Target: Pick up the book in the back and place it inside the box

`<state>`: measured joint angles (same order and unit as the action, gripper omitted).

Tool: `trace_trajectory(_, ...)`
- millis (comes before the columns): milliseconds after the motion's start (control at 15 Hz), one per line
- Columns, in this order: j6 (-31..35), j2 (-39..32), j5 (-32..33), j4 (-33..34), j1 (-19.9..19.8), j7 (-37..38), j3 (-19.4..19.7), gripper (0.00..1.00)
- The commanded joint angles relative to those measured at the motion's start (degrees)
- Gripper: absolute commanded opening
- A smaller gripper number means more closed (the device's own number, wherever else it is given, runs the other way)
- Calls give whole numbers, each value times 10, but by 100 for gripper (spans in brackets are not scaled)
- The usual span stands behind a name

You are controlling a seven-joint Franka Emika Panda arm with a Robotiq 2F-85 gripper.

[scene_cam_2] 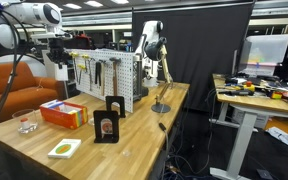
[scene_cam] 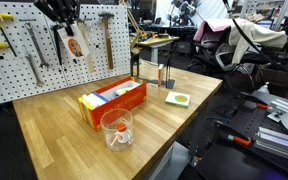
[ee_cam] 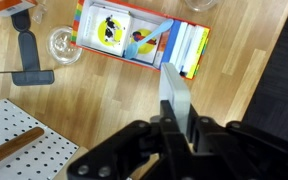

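My gripper holds the book, and the open box (scene_cam: 112, 102) below has a gap between the things in it. I will move my gripper over the box, lower the book into that gap and let it go.
My gripper (ee_cam: 176, 128) is shut on the book (ee_cam: 174, 90), which shows edge-on as a thin white slab between the fingers in the wrist view. In an exterior view the gripper (scene_cam: 70, 22) holds the book (scene_cam: 78, 45) high above the table's back left, in front of the pegboard; its cream cover has an orange-red picture. The orange-red box (scene_cam: 112, 102) with rainbow-striped sides lies open on the table, below and in front of the held book. It also shows in the wrist view (ee_cam: 191, 45) and in an exterior view (scene_cam_2: 64, 113).
A clear plastic cup (scene_cam: 117, 128) stands in front of the box. A green-and-white pad (scene_cam: 178, 98) lies toward the table's right. A black stand (scene_cam_2: 107, 120) bearing a picture stands beside the box. A tool pegboard (scene_cam: 34, 50) lines the back edge.
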<state>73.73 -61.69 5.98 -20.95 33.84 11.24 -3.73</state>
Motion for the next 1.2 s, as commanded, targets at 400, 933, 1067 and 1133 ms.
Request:
trace_trajectory(400,-136,41,-19,-18,1,85,4,4)
trace_trajectory(933,-171,-39,-28,11,-3,89,1,4)
trace_trajectory(1067,-160,-65,-32,15,-6,85,-1,4)
trace_trajectory(1133,-152,-76,-33,12,-7,81,-1,4)
